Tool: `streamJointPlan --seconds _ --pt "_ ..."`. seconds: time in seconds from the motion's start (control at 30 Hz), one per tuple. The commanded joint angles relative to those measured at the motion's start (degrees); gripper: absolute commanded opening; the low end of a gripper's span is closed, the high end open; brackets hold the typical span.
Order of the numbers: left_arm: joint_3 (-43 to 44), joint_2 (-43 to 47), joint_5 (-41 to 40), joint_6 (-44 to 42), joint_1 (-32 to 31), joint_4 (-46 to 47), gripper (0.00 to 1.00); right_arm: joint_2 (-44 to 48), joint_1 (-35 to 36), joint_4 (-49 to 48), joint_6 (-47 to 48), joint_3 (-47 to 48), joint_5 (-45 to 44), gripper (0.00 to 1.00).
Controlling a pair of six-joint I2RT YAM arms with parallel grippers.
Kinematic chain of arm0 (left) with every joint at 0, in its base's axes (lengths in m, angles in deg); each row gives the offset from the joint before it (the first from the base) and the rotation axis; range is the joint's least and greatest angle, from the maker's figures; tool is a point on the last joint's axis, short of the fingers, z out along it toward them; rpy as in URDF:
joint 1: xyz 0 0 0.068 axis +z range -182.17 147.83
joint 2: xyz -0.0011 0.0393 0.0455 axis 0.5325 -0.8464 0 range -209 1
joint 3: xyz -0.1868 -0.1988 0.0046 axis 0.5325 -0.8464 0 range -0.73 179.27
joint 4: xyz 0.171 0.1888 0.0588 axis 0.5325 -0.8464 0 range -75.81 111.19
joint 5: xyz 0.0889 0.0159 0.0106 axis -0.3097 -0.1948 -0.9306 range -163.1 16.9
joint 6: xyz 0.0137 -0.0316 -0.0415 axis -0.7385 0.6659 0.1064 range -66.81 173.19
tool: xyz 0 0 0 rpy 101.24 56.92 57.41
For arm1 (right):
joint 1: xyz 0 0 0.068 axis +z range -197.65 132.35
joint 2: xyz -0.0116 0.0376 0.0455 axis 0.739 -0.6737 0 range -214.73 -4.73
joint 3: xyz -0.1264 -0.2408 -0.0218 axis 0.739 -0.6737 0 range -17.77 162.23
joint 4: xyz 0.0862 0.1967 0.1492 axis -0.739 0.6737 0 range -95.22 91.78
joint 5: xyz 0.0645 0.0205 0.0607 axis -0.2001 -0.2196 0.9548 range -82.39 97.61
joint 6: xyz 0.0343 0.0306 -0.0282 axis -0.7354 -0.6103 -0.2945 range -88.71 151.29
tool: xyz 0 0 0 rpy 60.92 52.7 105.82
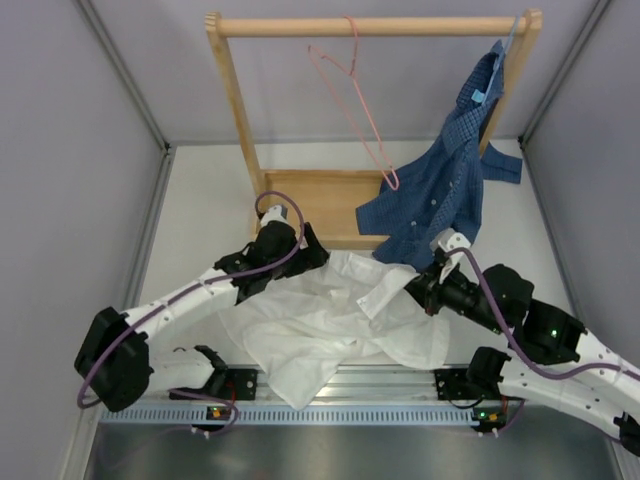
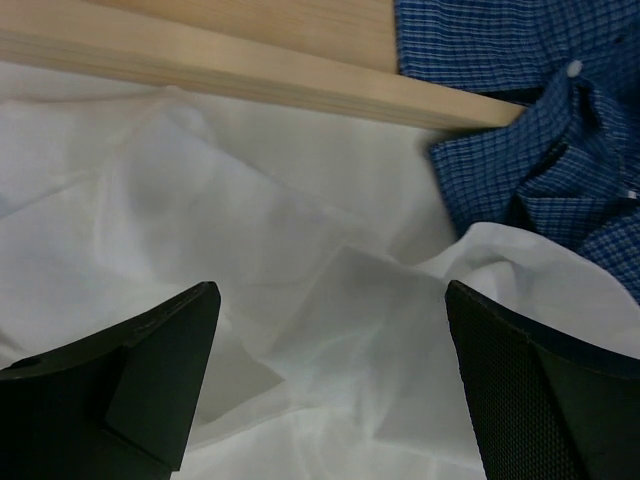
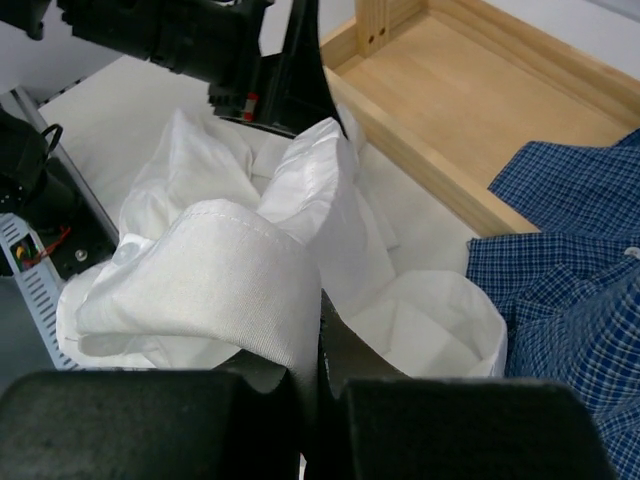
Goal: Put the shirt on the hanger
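Note:
My left gripper moves slightly toward the right in the top view next, onto the raised top of the thin white fold, as it stands between my open fingers.
The white shirt [image 1: 330, 325] lies crumpled on the table between the two arms. The pink wire hanger [image 1: 352, 95] hangs by its hook from the wooden rail, empty. My left gripper [image 1: 312, 250] is open just over the shirt's far left part; its wrist view shows white cloth [image 2: 330, 330] between the spread fingers [image 2: 160, 370]. My right gripper [image 1: 415, 290] is shut on the shirt's collar band [image 3: 250, 280], which folds over the closed jaws.
A wooden rack [image 1: 232, 100] with a base tray [image 1: 310, 200] stands at the back. A dark blue checked shirt [image 1: 450, 190] hangs from the rack's right post and drapes onto the tray, touching the white shirt. A metal rail [image 1: 330, 410] runs along the near edge.

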Motion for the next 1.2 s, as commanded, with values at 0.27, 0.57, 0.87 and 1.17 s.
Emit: streamJointPlan --seconds 0.27,0.57,0.87,1.17 --pt "-5.29 -11.13 17.83 4.78 1.16 31.88 0.67 -2.83 0.1 -6.13 0.01 -0.79 4.69 0.0" --pt "-6.54 1.49 -0.68 1.89 1.34 18.47 0.0 -2.2 0.1 -5.86 -1.04 -1.84 1.27 0.0" --pt "17.09 19.62 -28.76 -22.27 0.9 -2.47 0.0 -9.49 0.1 -16.56 -3.42 0.09 1.01 0.0" --pt "-3.16 14.1 -37.74 -4.76 -9.12 -4.07 0.0 -15.47 0.1 -21.43 -8.16 -3.34 -8.57 0.0"
